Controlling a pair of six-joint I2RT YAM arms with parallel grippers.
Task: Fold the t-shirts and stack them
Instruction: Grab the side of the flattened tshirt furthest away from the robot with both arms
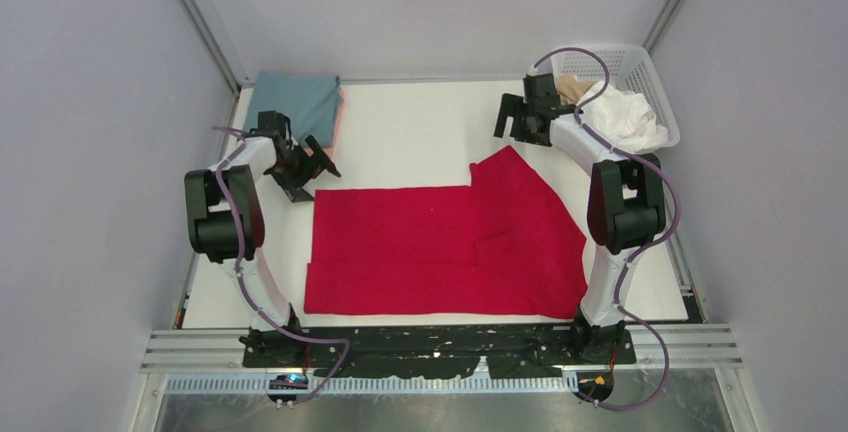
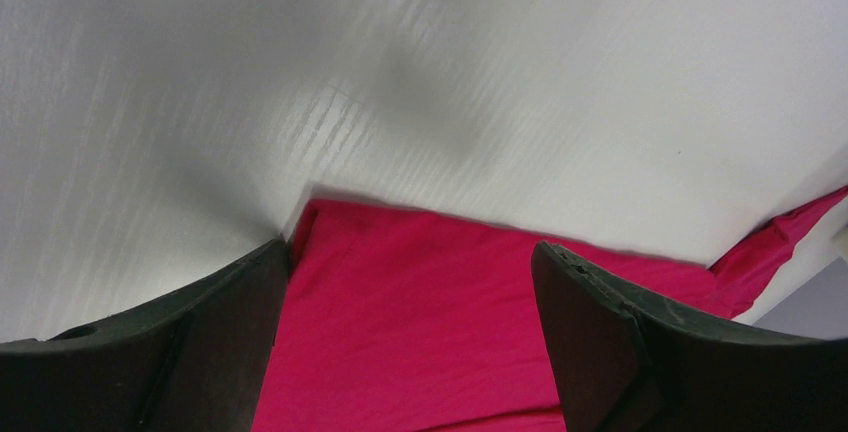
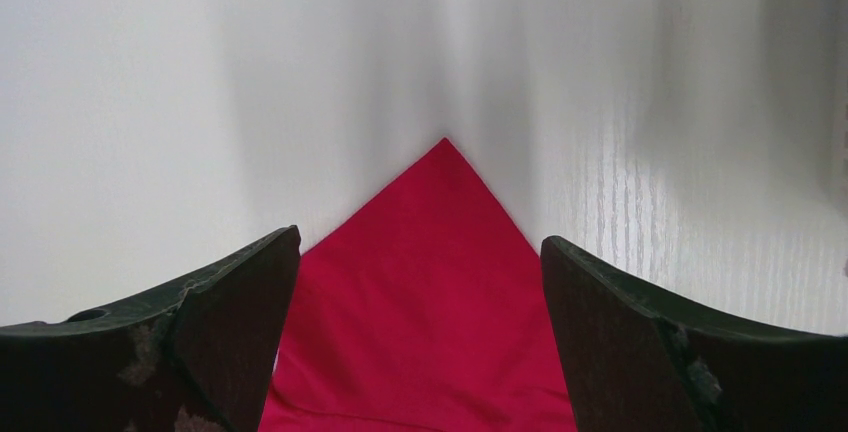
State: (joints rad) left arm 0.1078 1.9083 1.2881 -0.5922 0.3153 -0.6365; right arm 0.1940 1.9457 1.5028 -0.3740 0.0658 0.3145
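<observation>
The shirt's corner lies flat with its tip lined up between the open fingers, so my right gripper needs to move down onto the tip of the shirt's pointed back corner (image 1: 510, 151) (image 3: 445, 160) and close.
A bright red t-shirt (image 1: 440, 247) lies spread flat mid-table, partly folded, one corner pointing to the back right. My left gripper (image 1: 312, 174) is open and empty above the shirt's back left corner (image 2: 400, 302). My right gripper (image 1: 512, 122) is open and empty above the shirt's pointed back corner (image 3: 430, 252). A folded grey-teal shirt (image 1: 297, 102) lies at the back left on a salmon pink one (image 1: 338, 117), of which only an edge shows. White (image 1: 625, 117) and beige (image 1: 575, 87) shirts lie crumpled in the basket.
A white plastic lattice basket (image 1: 640, 67) stands at the back right corner. Grey walls close in the white table (image 1: 420, 132) on the left, back and right. The arm bases sit on a black rail at the near edge.
</observation>
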